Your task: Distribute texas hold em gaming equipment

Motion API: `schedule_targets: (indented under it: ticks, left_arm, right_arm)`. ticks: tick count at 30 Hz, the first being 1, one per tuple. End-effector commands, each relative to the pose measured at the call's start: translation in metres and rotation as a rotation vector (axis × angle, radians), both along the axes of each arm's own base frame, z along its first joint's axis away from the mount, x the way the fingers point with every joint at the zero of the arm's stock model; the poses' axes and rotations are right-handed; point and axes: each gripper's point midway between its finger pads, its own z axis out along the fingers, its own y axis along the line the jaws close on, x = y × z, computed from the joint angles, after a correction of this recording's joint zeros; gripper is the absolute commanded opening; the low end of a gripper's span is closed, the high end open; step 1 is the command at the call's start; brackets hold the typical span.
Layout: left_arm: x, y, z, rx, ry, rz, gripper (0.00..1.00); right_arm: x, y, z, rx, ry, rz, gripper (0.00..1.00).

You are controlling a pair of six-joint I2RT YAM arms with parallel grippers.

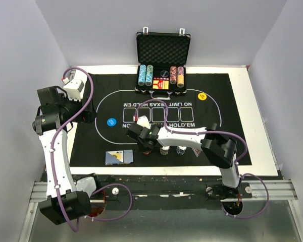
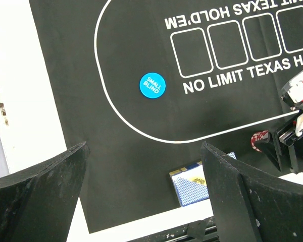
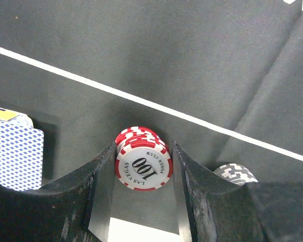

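I will next lift my right gripper, swing across and lower it beside the blue button [image 1: 111, 122] to let go, as that's outward and to its left in the top view.
A short stack of red-and-white striped poker chips [image 3: 143, 166], marked 100, stands on the black mat [image 3: 141, 60] near its front edge. My right gripper [image 3: 144, 147] is shut on the stack, one finger against each side. From above, that gripper [image 1: 145, 145] is low over the red chips [image 1: 147, 151]. Two more chip stacks [image 1: 164, 150] [image 1: 181, 149] stand just to their right. Blue-backed playing cards [image 1: 118, 158] lie to the left. A blue button [image 1: 111, 122] and a yellow button [image 1: 202, 96] rest on the mat. My left gripper [image 2: 144, 151] hangs open and empty above the mat's left edge.
The open black case [image 1: 162, 60] with long chip rows stands at the mat's far edge. A grey-and-white chip stack [image 3: 235, 174] is close beside my right finger. The white table border [image 1: 257, 121] runs along the mat's right side and front.
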Motion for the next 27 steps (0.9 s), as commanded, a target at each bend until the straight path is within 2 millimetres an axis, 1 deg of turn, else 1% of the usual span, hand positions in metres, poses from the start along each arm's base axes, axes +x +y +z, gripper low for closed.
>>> schedule_targets:
  ticks: [1, 14, 18, 23, 25, 26, 27]
  left_arm:
    - [0.0, 0.005, -0.002, 0.021, -0.01, 0.009, 0.99]
    - [0.001, 0.005, -0.004, 0.022, -0.014, 0.009, 0.99]
    - [0.001, 0.005, -0.004, 0.024, -0.015, 0.007, 0.99]
    - [0.0, 0.005, -0.003, 0.029, -0.019, 0.006, 0.99]
    - [0.0, 0.005, -0.002, 0.031, -0.02, 0.006, 0.99]
    - [0.0, 0.005, -0.001, 0.032, -0.023, 0.005, 0.99]
    - [0.0, 0.005, -0.001, 0.033, -0.023, 0.003, 0.99]
  right_arm:
    - [-0.005, -0.001, 0.0, 0.002, 0.007, -0.006, 0.49]
    - [0.001, 0.007, 0.036, 0.049, -0.03, -0.008, 0.43]
    - [0.005, 0.009, 0.047, 0.058, -0.045, -0.007, 0.43]
    - [0.011, 0.019, 0.059, 0.075, -0.075, 0.011, 0.43]
    - [0.019, 0.026, 0.059, 0.066, -0.096, 0.029, 0.42]
    - [0.022, 0.032, 0.063, 0.063, -0.111, 0.046, 0.43]
    - [0.029, 0.038, 0.06, 0.05, -0.124, 0.054, 0.43]
